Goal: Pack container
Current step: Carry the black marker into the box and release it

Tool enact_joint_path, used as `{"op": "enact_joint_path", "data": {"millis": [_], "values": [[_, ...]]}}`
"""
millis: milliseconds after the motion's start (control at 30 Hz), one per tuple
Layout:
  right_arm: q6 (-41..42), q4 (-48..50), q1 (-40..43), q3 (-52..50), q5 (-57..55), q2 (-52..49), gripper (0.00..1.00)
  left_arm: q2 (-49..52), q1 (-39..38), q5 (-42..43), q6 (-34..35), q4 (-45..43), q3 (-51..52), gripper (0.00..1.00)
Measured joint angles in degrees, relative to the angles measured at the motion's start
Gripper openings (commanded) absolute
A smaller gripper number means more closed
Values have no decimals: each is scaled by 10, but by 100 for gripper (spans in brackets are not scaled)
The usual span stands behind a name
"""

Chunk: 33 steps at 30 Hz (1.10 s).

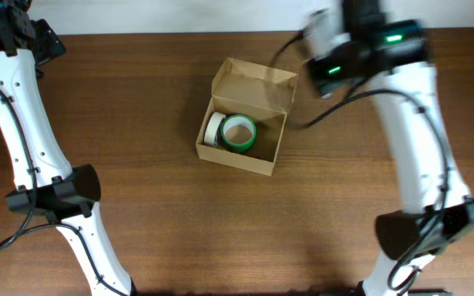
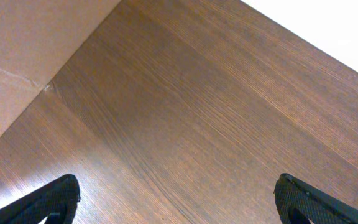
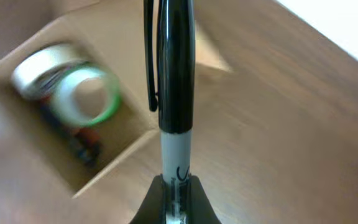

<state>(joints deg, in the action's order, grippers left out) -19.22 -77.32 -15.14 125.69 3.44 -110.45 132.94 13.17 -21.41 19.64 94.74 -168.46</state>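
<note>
My right gripper is to go back over the open box and down between the green tape roll and the box's near side [image 1: 252, 153] [image 3: 71, 143], because the rolls leave a part of the box uncovered.
The container [image 1: 280, 136], a light-brown cardboard box with its flap lid open, sits mid-table. Inside lie a green tape roll [image 1: 239, 132] and a white tape roll [image 1: 213, 129]; the right wrist view [image 3: 17, 130] also shows a dark object [image 3: 73, 142] under the rolls. My right gripper [image 3: 176, 186] is shut on a marker [image 3: 174, 68] with a black cap and grey barrel, held above the table beside the box's right side. In the overhead view the right gripper [image 1: 323, 45] is blurred at the box's upper right. My left gripper [image 2: 178, 199] is open and empty over bare wood.
The table [image 1: 138, 99] is dark brown wood. A cardboard sheet [image 2: 17, 56] fills the top left of the left wrist view. The white table edge shows at the far side [image 2: 328, 31]. The arm bases stand at the front left and front right.
</note>
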Motion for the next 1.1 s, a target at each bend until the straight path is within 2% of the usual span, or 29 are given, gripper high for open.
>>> {"op": "enact_joint_path", "data": {"millis": [133, 300, 700, 1100], "values": [[-74, -13, -87, 0, -16, -18, 4, 0, 0, 0, 0, 0, 0, 100], [-126, -22, -143, 0, -24, -63, 4, 0, 0, 0, 0, 0, 0, 100], [-157, -54, -187, -5, -9, -164, 4, 0, 0, 0, 0, 0, 0, 100], [-157, -7, -187, -87, 13, -178, 4, 0, 0, 0, 0, 0, 0, 100]]}}
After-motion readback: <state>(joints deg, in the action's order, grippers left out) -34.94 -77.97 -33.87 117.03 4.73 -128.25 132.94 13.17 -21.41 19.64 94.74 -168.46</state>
